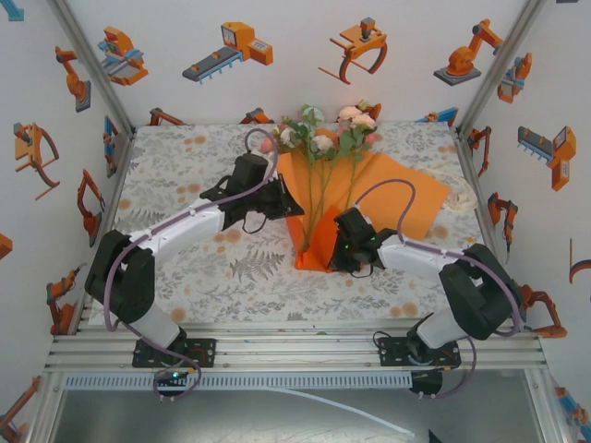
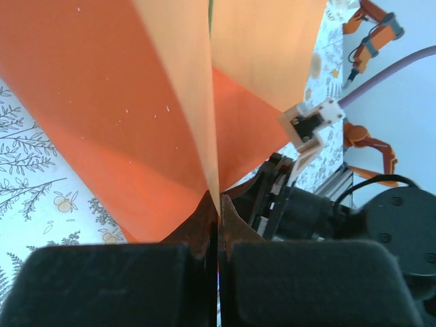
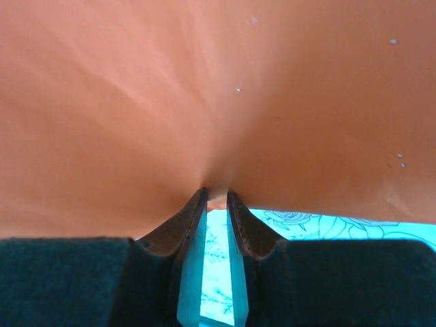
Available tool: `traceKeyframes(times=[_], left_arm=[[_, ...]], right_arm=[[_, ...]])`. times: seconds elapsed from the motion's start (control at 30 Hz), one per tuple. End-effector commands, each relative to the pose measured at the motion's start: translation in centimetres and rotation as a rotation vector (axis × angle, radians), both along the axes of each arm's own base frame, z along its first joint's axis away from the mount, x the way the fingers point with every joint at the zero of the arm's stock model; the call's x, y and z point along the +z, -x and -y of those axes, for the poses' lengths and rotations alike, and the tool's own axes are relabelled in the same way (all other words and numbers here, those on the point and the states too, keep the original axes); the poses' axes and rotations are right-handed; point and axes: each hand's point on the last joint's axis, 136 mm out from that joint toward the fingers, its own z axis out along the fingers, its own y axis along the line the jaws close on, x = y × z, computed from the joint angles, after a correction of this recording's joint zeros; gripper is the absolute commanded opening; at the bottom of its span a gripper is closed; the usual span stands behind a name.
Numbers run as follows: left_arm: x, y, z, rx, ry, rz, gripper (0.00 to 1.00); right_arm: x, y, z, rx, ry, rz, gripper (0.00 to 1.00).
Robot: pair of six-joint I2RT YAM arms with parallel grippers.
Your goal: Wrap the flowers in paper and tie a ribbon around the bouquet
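My left gripper draws away from the flowers' stems next, over the open tablecloth [image 1: 266, 237] [image 2: 54, 184] beside the paper, and releases the fold, because this side of the paper stands folded up.
The flowers [image 1: 325, 138], pink, peach and white roses, lie at the table's back middle with their stems running down onto the orange paper [image 1: 406, 198]. The paper's near part is folded up into a narrow point [image 1: 317, 251]. My left gripper [image 1: 294, 208] is at the paper's left edge and is shut on a raised fold of the paper [image 2: 170, 102]. My right gripper [image 1: 338, 242] is at the folded point from the right. Its jaws stand slightly apart, with the edge of the paper [image 3: 218, 95] between the tips. A cream ribbon [image 1: 461, 196] lies bunched at the far right.
The floral tablecloth [image 1: 185, 194] covers the table. Metal frame posts [image 1: 466, 138] and white walls with robot stickers close in the back and both sides. In the left wrist view the right arm's wrist [image 2: 320, 211] sits close behind the paper.
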Motion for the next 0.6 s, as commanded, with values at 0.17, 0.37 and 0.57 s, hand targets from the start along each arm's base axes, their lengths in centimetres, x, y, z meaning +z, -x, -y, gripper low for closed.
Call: traceKeyframes(times=[0.17, 0.37, 0.57], left_arm=[[0.5, 1.4, -3.6, 0.013, -0.144, 0.108, 0.0], [2.5, 2.4, -3.6, 0.026, -0.051, 0.106, 0.0], [3.3, 2.8, -7.5, 0.133, -0.143, 0.135, 0.0]], right_arm=[[5.0, -0.5, 0.0, 0.017, -0.054, 0.092, 0.24], [4.8, -2.2, -0.8, 0.018, -0.03, 0.102, 0.22], [2.7, -2.9, -2.2, 0.045, -0.037, 0.059, 0.24]])
